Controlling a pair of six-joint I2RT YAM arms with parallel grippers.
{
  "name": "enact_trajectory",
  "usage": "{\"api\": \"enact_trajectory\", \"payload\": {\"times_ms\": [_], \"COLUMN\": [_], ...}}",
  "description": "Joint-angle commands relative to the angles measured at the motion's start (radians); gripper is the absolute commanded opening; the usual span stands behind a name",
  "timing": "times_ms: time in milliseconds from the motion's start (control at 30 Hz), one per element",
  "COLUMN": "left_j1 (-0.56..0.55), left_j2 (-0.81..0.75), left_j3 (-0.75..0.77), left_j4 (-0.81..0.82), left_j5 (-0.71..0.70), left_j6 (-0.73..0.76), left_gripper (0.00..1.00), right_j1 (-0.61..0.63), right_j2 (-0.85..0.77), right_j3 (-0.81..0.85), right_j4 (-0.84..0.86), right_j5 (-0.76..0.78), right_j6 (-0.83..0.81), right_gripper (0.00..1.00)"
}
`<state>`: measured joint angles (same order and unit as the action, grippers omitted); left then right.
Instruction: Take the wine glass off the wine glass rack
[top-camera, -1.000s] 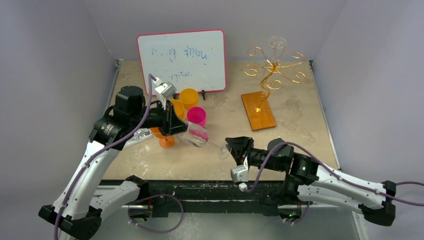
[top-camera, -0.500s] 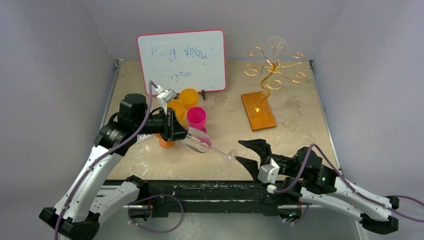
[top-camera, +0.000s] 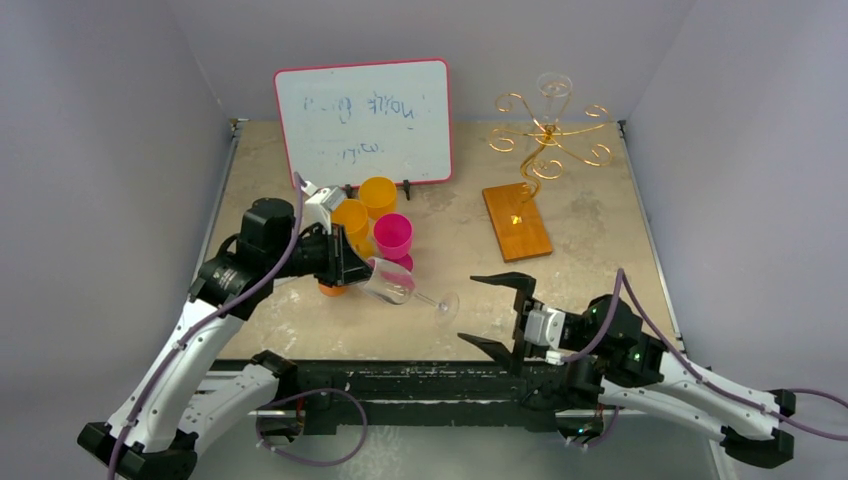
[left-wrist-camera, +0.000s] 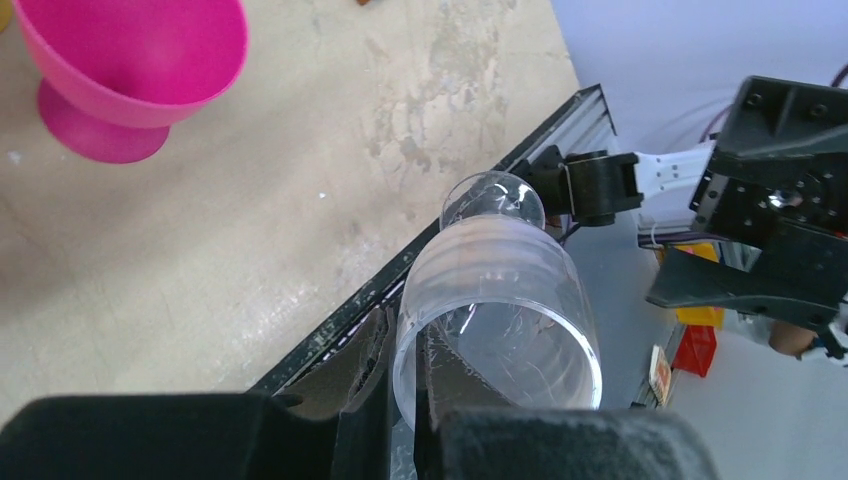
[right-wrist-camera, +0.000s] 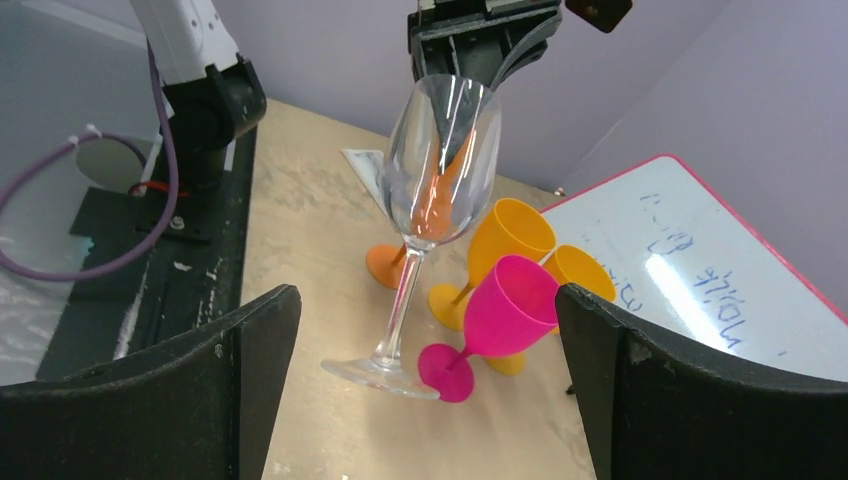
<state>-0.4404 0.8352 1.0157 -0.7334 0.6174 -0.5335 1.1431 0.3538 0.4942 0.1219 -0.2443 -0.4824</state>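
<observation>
The glass comes down in my left gripper next, turning fingers-down because it hangs tilted, for release on the tabletop beside the pink goblet.
A clear wine glass hangs tilted over the table's near middle, its foot low and pointing right. My left gripper is shut on its rim, one finger outside the bowl and one inside. My right gripper stands wide open, just right of the foot and touching nothing. From the right wrist, the glass stands beyond the open gripper. The wine glass rack stands at the back right on its wooden base. Another clear glass sits at its top.
A pink goblet and orange goblets stand just behind the held glass. In the right wrist view the pink goblet's foot lies beside the glass's foot. A red-framed whiteboard leans at the back. The table's black front rail runs below the grippers.
My right gripper has let go of the glass's foot, opened wide and drawn back to the right. My left gripper has kept its hold and sunk a little with the glass.
</observation>
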Motion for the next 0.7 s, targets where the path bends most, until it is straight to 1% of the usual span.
{"api": "enact_trajectory", "payload": {"times_ms": [0, 133, 167, 233, 300, 367, 400, 433, 467, 533, 567, 633, 667], "left_j1": [0.000, 0.000, 0.000, 0.001, -0.001, -0.001, -0.004, -0.009, -0.012, -0.019, -0.022, -0.031, -0.040], "left_j2": [-0.003, 0.000, 0.000, 0.007, 0.025, 0.044, 0.048, 0.046, 0.043, 0.029, 0.022, 0.022, 0.032], "left_j3": [0.049, 0.070, 0.074, 0.091, 0.099, 0.096, 0.102, 0.111, 0.120, 0.142, 0.143, 0.136, 0.132], "left_j4": [-0.002, 0.002, -0.006, -0.060, -0.115, -0.145, -0.162, -0.174, -0.198, -0.228, -0.228, -0.237, -0.246], "left_j5": [-0.042, -0.046, -0.072, -0.182, -0.241, -0.178, -0.172, -0.196, -0.225, -0.297, -0.326, -0.383, -0.400], "left_j6": [0.010, -0.013, -0.015, -0.012, 0.005, 0.019, 0.021, 0.019, 0.018, 0.015, 0.004, -0.014, -0.015], "left_gripper": [0.00, 0.00, 0.00, 0.00, 0.00, 0.00, 0.00, 0.00, 0.00, 0.00, 0.00, 0.00, 0.00], "right_j1": [0.002, 0.001, 0.002, 0.002, 0.002, 0.001, 0.002, 0.000, 0.001, 0.000, 0.000, 0.001, 0.001], "right_j2": [-0.012, -0.028, -0.030, -0.030, -0.032, -0.032, -0.028, -0.025, -0.017, -0.001, 0.005, 0.009, 0.012], "right_j3": [-0.018, -0.008, 0.001, 0.014, 0.018, 0.024, 0.031, 0.041, 0.054, 0.089, 0.102, 0.111, 0.114], "right_j4": [0.094, 0.045, 0.033, 0.023, 0.028, -0.004, -0.077, -0.121, -0.191, -0.336, -0.383, -0.399, -0.428], "right_j5": [0.044, 0.110, 0.128, 0.167, 0.251, 0.379, 0.474, 0.508, 0.605, 0.745, 0.748, 0.712, 0.732], "right_j6": [0.122, 0.155, 0.177, 0.247, 0.371, 0.545, 0.701, 0.767, 0.883, 1.141, 1.213, 1.190, 1.212], "right_gripper": [1.00, 1.00, 1.00, 1.00, 1.00, 1.00, 1.00, 1.00, 1.00, 1.00, 1.00, 1.00, 1.00]}}
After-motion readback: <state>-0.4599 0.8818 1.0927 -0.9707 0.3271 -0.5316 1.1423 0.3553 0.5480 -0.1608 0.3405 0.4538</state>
